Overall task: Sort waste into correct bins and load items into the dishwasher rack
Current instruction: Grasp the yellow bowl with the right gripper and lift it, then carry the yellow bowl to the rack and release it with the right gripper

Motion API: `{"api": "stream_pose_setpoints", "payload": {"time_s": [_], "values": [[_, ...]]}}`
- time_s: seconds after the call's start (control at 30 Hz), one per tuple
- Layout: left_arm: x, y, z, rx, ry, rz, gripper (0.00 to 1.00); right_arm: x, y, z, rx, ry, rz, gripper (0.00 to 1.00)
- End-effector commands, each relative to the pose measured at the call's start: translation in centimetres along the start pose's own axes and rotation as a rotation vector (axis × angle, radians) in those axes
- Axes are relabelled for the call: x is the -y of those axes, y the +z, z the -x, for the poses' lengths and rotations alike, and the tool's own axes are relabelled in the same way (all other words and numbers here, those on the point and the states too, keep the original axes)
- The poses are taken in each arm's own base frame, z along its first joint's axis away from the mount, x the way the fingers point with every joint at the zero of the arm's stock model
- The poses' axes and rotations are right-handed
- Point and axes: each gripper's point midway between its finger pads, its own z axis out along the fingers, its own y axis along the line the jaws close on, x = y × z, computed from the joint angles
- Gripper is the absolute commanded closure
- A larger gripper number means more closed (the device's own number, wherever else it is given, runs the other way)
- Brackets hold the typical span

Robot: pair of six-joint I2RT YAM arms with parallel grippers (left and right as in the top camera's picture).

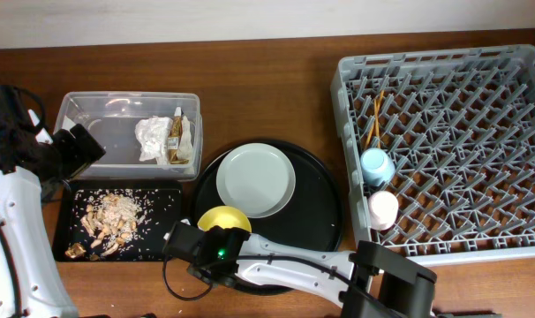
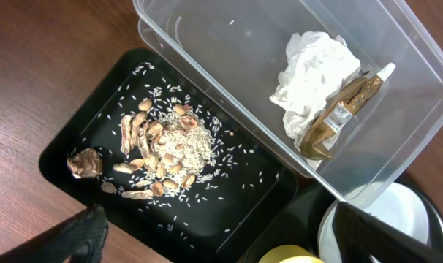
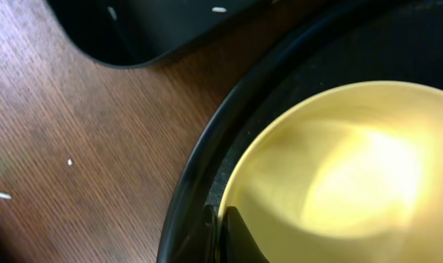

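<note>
The robot's right gripper should lift the bowl point(image 1: 224, 218) outward over the open rack wires beyond the blue cup, turn the bowl on edge, lower it and let it go.
The yellow bowl point(image 1: 224, 218) sits at the front left of the round black tray point(image 1: 320, 208), beside the pale plate point(image 1: 256, 179). My right gripper point(image 1: 211, 245) is shut on the bowl's near rim point(image 3: 338, 175), one finger inside and one outside point(image 3: 220, 235). My left gripper point(image 1: 77, 147) is open and empty, above the clear box point(image 1: 91, 132) and the shallow black tray point(image 1: 162, 238); its fingers frame the left wrist view point(image 2: 229, 237). The white napkin point(image 2: 313, 73) and the gold-brown wrapper point(image 2: 342, 109) lie in the clear box. Food scraps point(image 2: 159, 150) lie in the black tray.
The grey dishwasher rack point(image 1: 444, 71) stands at the right. It holds the blue cup point(image 1: 377, 165), the pink cup point(image 1: 383, 209) and the chopsticks point(image 1: 376, 119) along its left side. Loose rice grains lie on the wood point(image 3: 4, 195).
</note>
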Motion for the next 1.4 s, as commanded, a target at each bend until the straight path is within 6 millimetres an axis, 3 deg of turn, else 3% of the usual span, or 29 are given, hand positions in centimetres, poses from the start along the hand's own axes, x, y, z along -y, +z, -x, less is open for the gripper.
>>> {"api": "stream_pose_setpoints", "payload": {"time_s": [0.0, 0.07, 0.2, 0.3, 0.43, 0.57, 0.77, 0.93, 1.03, 1.17, 1.37], "values": [[0.0, 0.2, -0.2, -0.013, 0.001, -0.002, 0.01, 0.5, -3.3, 1.9, 0.067, 0.01, -0.004, 0.96], [0.0, 0.2, -0.2, -0.013, 0.001, -0.002, 0.01, 0.9, -6.3, 3.6, 0.133, 0.025, 0.003, 0.96], [0.0, 0.2, -0.2, -0.013, 0.001, -0.002, 0.01, 2.8, -14.1, 6.7, 0.324, 0.076, 0.013, 0.96], [0.0, 0.2, -0.2, -0.013, 0.001, -0.002, 0.01, 6.8, -20.7, 7.5, 0.473, 0.158, -0.006, 0.96], [0.0, 0.2, -0.2, -0.013, 0.001, -0.002, 0.01, 12.8, -26.3, 6.1, 0.569, 0.238, 0.069, 0.96], [0.0, 0.2, -0.2, -0.013, 0.001, -0.002, 0.01, 19.4, -29.1, 3.7, 0.644, 0.298, 0.186, 0.96], [0.0, 0.2, -0.2, -0.013, 0.001, -0.002, 0.01, 28.7, -29.8, -1.3, 0.742, 0.426, 0.333, 0.96], [0.0, 0.2, -0.2, -0.013, 0.001, -0.002, 0.01, 33.8, -29.7, -4.0, 0.913, 0.461, 0.57, 0.96], [0.0, 0.2, -0.2, -0.013, 0.001, -0.002, 0.01, 36.7, -28.1, -5.6, 0.993, 0.482, 0.693, 0.96], [0.0, 0.2, -0.2, -0.013, 0.001, -0.002, 0.01, 39.9, -23.7, -7.7, 0.975, 0.588, 0.721, 0.96], [0.0, 0.2, -0.2, -0.013, 0.001, -0.002, 0.01, 42.5, -20.1, -10.3, 0.975, 0.673, 0.723, 0.96]]}}
